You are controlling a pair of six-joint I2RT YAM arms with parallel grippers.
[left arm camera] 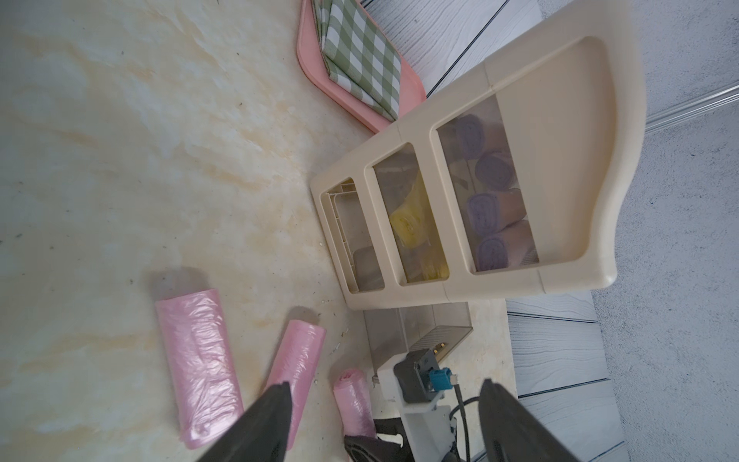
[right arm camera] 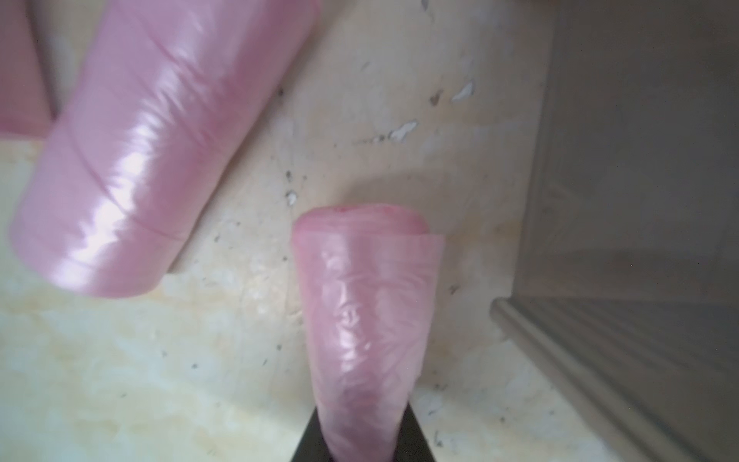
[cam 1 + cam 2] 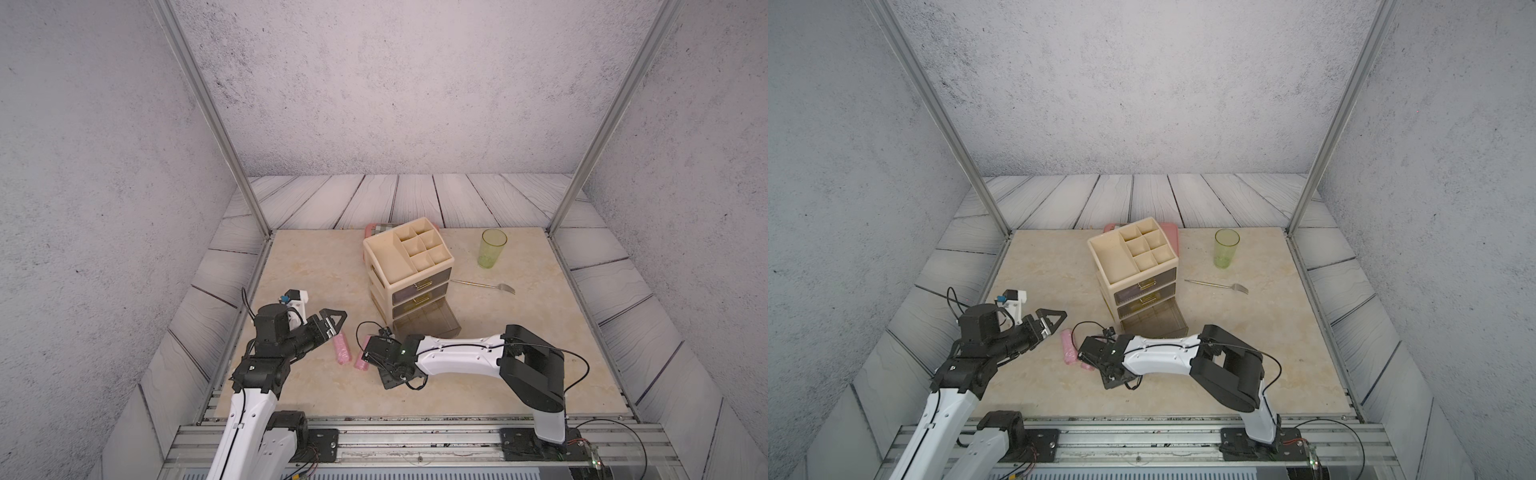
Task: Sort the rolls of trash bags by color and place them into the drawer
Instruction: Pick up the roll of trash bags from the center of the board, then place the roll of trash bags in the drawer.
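I should next move my right gripper up and outward, then open it above the grey bottom drawer to drop the pink roll in, because purple and yellow rolls fill the others.
Three pink rolls of trash bags lie on the table in front of the cream drawer unit. My right gripper is shut on the one nearest the drawers, which rests on the table; my right wrist hides it in both top views. Two more pink rolls lie just left of it. The grey bottom drawer stands pulled out. Purple rolls fill the top drawer and yellow rolls the middle one. My left gripper hovers open above the leftmost roll, holding nothing.
A green translucent cup stands at the back right, with a metal fork lying in front of it. A pink tray carrying a green checked cloth sits behind the drawer unit. Metal frame posts stand at the table's back corners.
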